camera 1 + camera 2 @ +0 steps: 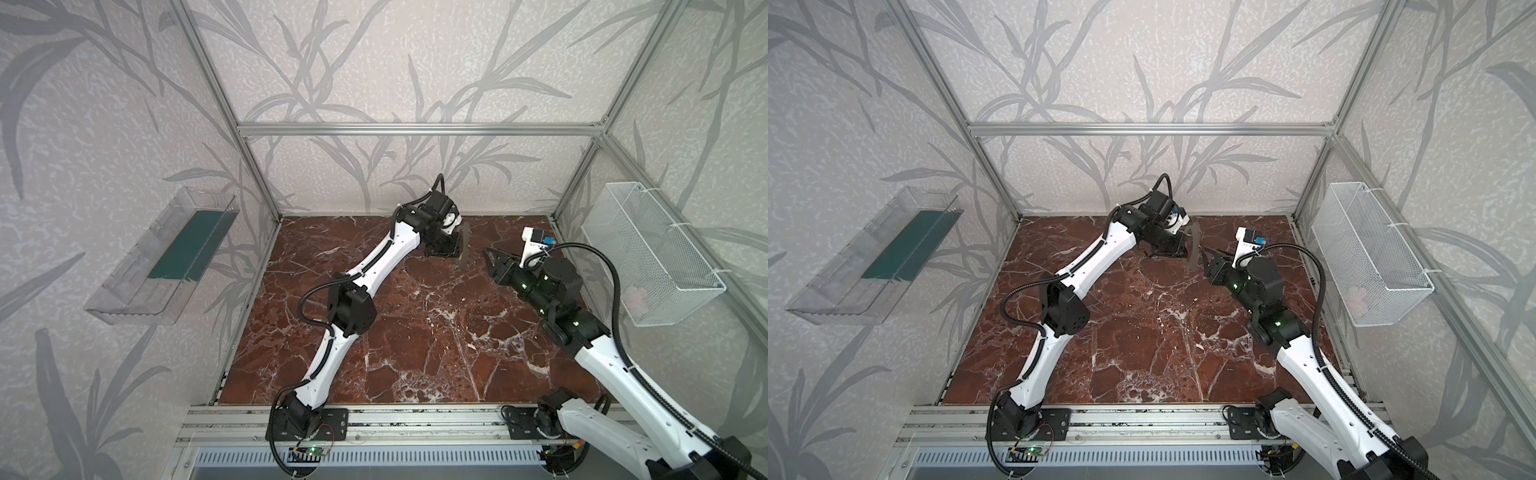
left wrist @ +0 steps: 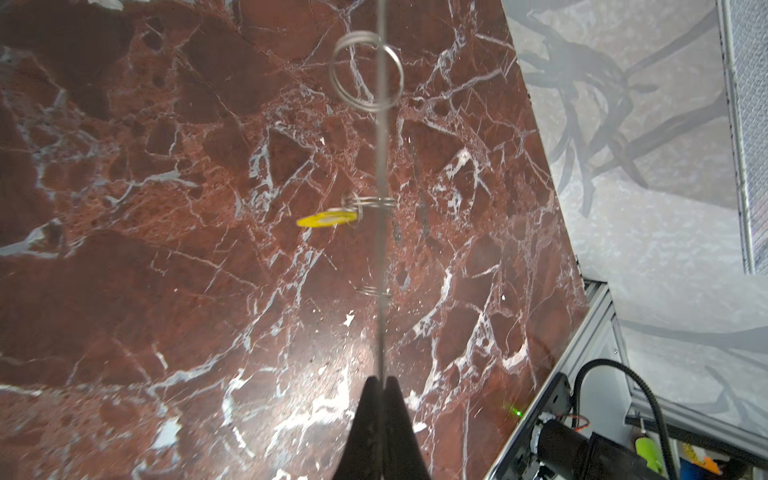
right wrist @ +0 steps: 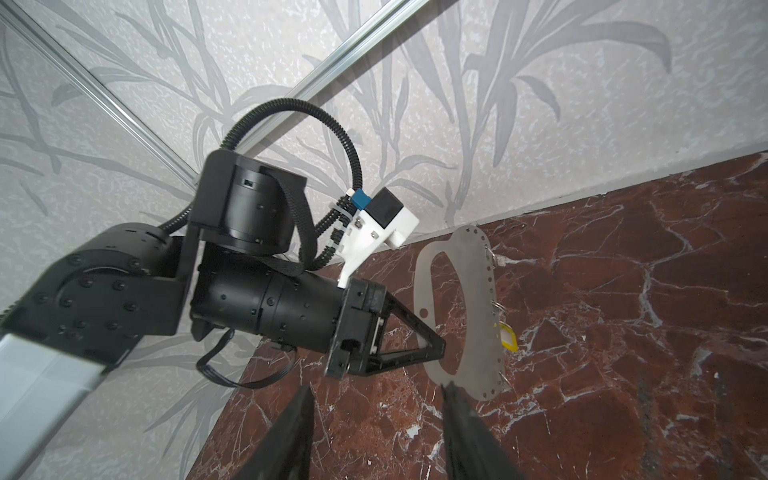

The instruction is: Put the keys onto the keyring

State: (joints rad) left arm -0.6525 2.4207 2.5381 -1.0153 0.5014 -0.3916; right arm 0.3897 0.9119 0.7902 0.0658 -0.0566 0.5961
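Observation:
My left gripper moves down next, away from my right gripper, and releases the piece's rim on the bare marble table, since that lies below it.
My left gripper point(image 2: 381, 380) is shut on the keys point(image 3: 478, 316), a flat beige oval piece held upright above the marble table; the left wrist view shows it edge-on. The keyring point(image 2: 370, 203) is threaded through a hole in the rim, and its yellow tag point(image 3: 508, 337) hangs beside the piece. Two more silver rings point(image 2: 365, 75) sit on the same rim. My right gripper point(image 3: 378, 392) stands open just in front of the piece, holding nothing, with one fingertip close to the lower edge. Both top views show the two grippers facing each other at the back of the table point(image 1: 415, 332).
A white wire basket point(image 1: 648, 249) hangs on the right wall, holding something pale. On the left wall is a clear plastic shelf point(image 1: 166, 257). Aluminium frame posts stand at the corners, and a rail point(image 1: 415, 419) runs along the table's front edge.

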